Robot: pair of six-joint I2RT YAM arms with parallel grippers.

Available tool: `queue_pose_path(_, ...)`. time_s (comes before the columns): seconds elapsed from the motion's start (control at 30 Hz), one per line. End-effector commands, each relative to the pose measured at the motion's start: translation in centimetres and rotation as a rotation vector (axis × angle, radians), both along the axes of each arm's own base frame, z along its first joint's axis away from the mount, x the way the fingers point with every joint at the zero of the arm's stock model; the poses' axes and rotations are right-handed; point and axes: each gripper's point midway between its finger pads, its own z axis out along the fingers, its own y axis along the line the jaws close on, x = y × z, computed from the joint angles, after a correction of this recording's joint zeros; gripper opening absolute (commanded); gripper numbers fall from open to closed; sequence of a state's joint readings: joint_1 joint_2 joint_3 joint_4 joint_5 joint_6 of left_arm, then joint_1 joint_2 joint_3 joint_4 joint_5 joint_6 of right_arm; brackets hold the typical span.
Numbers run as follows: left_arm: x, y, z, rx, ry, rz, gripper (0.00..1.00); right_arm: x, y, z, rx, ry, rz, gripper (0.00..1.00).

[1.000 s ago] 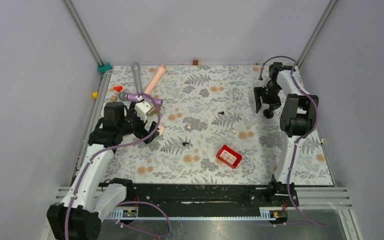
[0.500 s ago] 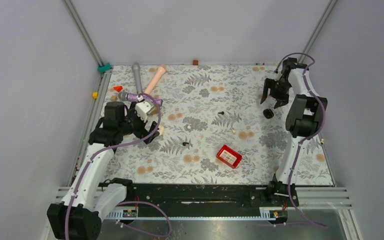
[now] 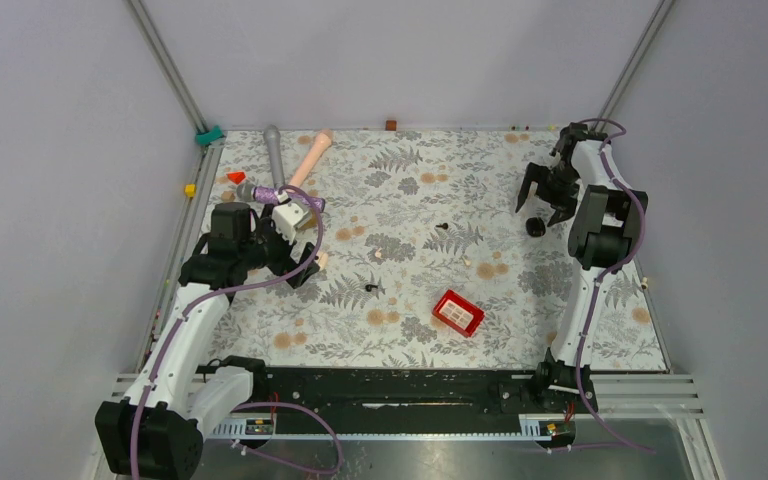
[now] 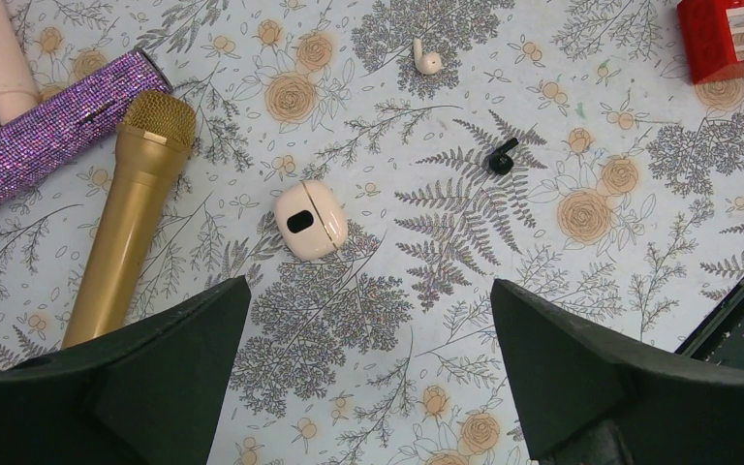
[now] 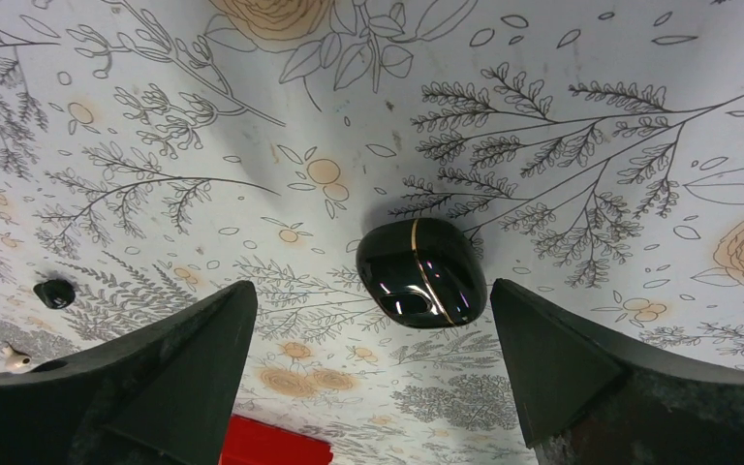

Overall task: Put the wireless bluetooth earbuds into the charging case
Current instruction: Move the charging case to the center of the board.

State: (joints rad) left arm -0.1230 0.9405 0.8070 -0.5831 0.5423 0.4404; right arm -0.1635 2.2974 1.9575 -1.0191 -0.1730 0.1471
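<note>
The glossy black case [image 3: 536,227] [image 5: 421,273] is below my right gripper, to the left in the top view. My right gripper should go down that way next, with its open fingers on both sides of the case.
A cream charging case [image 4: 310,219] lies closed on the floral mat just beyond my open, empty left gripper [image 4: 368,387]; both also show in the top view, the case [image 3: 320,262] and the gripper [image 3: 298,262]. A whitish earbud [image 4: 426,58] and a black earbud [image 4: 501,155] lie farther out. A glossy black charging case [image 5: 421,273] lies closed between and just ahead of the open jaws of my empty right gripper [image 5: 368,378], which hovers over the case [image 3: 536,227] at the right rear [image 3: 542,203]. Another black earbud [image 5: 53,293] and another whitish earbud [image 5: 15,363] lie toward the mat's middle.
A red box [image 3: 457,312] sits near the front centre. A gold microphone [image 4: 131,213], a purple glitter microphone [image 4: 48,145], a pink handle [image 3: 310,155] and a grey one [image 3: 274,150] lie at the left rear. A small red cone [image 3: 236,177] lies by the left rail.
My right arm swung back and to the right, then came down a little over the black case, which stayed put. My left arm has barely moved.
</note>
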Motion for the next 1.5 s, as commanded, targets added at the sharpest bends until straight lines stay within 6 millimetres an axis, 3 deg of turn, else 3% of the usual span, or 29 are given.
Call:
queue_pose_path(0.0,0.4,-0.4,0.9,-0.014,-0.035,-0.029,0.99,-0.9,0.1,0.8,-0.023,0.019,-0.01,0.99)
queue_pose_path(0.23,0.4,-0.4,1.0,-0.015,-0.035,-0.03,0.99,-1.5,1.2,0.7,-0.021,0.037,0.03,0.99)
queue_pose_path(0.47,0.3,-0.3,1.3,-0.013,-0.043,-0.024,0.99,-2.0,5.0,-0.8,0.023,0.114,0.106,0.99)
queue_pose_path(0.77,0.3,-0.3,1.3,-0.013,-0.047,-0.027,0.98,-1.0,5.1,-0.8,-0.089,0.076,0.18,0.99)
queue_pose_path(1.03,0.2,-0.3,1.5,-0.013,-0.055,-0.023,0.98,0.0,1.8,-1.4,-0.268,0.097,0.243,0.99)
queue_pose_path(1.13,0.1,-0.3,1.5,-0.016,-0.053,-0.027,0.98,0.1,1.6,-1.2,-0.276,0.092,0.264,0.99)
queue_pose_path(1.17,0.2,-0.3,1.6,-0.016,-0.056,-0.027,0.99,0.3,2.6,-1.2,-0.279,0.085,0.293,0.99)
queue_pose_path(1.47,0.2,-0.2,1.5,-0.011,-0.059,-0.023,0.99,0.8,5.9,-1.7,-0.301,0.119,0.435,0.97)
